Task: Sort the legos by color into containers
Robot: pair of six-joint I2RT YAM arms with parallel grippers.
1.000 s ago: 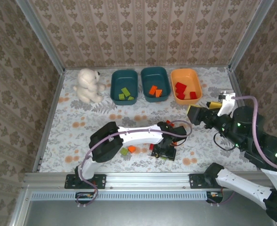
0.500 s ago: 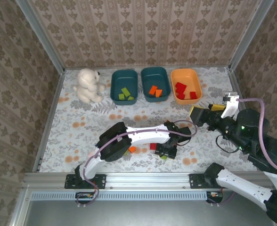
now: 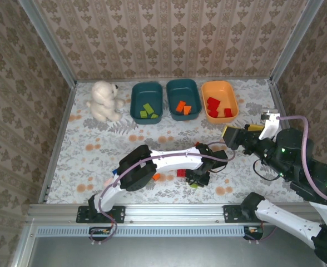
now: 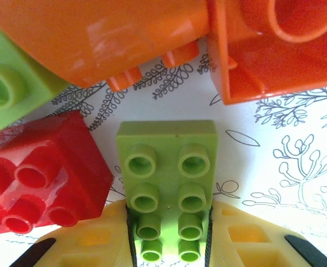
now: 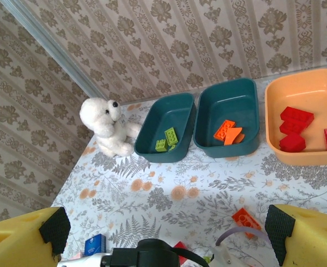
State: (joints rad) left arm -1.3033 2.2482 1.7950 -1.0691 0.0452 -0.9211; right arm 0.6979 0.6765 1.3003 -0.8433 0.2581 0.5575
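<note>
The teal tub stands outward and holds matching green legos, so my left gripper should lift the light green lego, carry it outward, lower it inside and release.
In the left wrist view my left gripper (image 4: 169, 239) is shut on a light green lego (image 4: 168, 167) lying flat on the table, its yellow fingers (image 4: 85, 245) pressed against both sides. Around it lie a red lego (image 4: 38, 178), two orange legos (image 4: 275, 50) and another green one (image 4: 8, 94). From above, the left gripper (image 3: 197, 179) is low over this cluster at the table's front. My right gripper (image 3: 230, 135) hovers open and holds nothing. The three containers stand at the back: a teal tub (image 3: 137, 103) with green legos, a teal tub (image 3: 173, 94) with orange ones, an orange tub (image 3: 230, 92) with red ones.
A white plush bear (image 3: 104, 100) sits left of the tubs. A small blue carton (image 5: 95, 243) lies near the front left. A loose orange lego (image 3: 155, 176) lies left of the cluster. Papered walls enclose three sides, and a metal rail (image 3: 163, 211) runs along the near edge.
My left gripper has closed on the green lego, and its arm shifted slightly right. The right arm drew back a little and stays open.
</note>
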